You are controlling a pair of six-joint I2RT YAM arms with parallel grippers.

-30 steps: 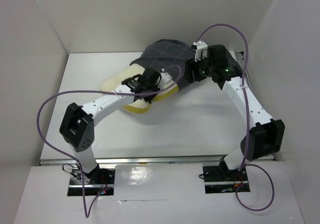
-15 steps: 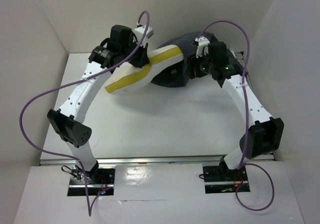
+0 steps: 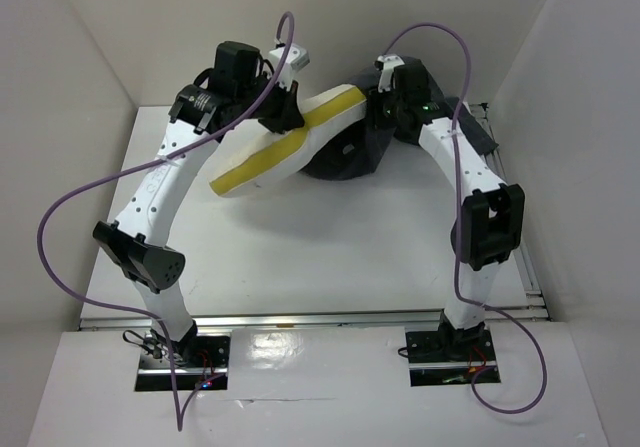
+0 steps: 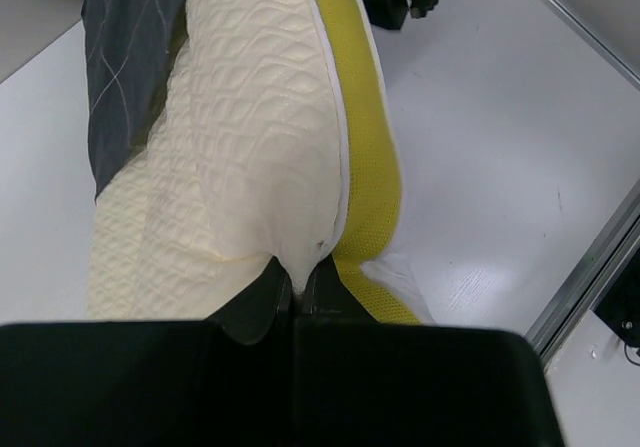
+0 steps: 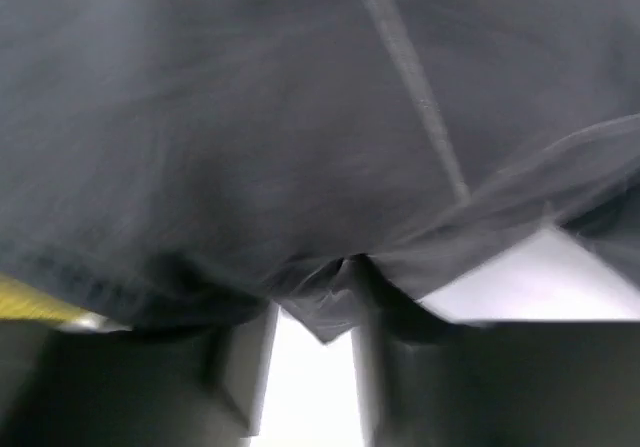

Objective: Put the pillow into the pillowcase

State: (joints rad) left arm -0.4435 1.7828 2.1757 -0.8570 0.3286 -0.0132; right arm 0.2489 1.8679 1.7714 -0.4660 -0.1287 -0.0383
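My left gripper holds the tilted pillow and will next move back and down to release it flat on the bare tabletop, which is below the gripper and toward my base.
In the top view my left gripper (image 3: 284, 117) holds the cream-yellow pillow (image 3: 262, 155) up at the back of the table. The pillow tilts, its darker yellow band (image 3: 300, 132) facing up. In the left wrist view the left gripper (image 4: 297, 279) is shut on a pinch of the pillow's cream cloth (image 4: 240, 157). The dark grey pillowcase (image 3: 345, 155) hangs at the pillow's far end, and a strip of the pillowcase (image 4: 130, 57) lies along the pillow's side. My right gripper (image 3: 384, 107) is at the pillowcase's top, with a fold of the pillowcase (image 5: 330, 117) bunched between its fingers (image 5: 245, 362).
White walls (image 3: 60, 117) close in the table (image 3: 330, 257) on the left, back and right. A metal rail (image 3: 320, 319) runs along the near edge. Purple cables (image 3: 60, 217) loop beside both arms.
My left arm has lifted the pillow off the table and swung it to the back. The right arm has dipped slightly and shifted left toward the pillow, taking the pillowcase with it.
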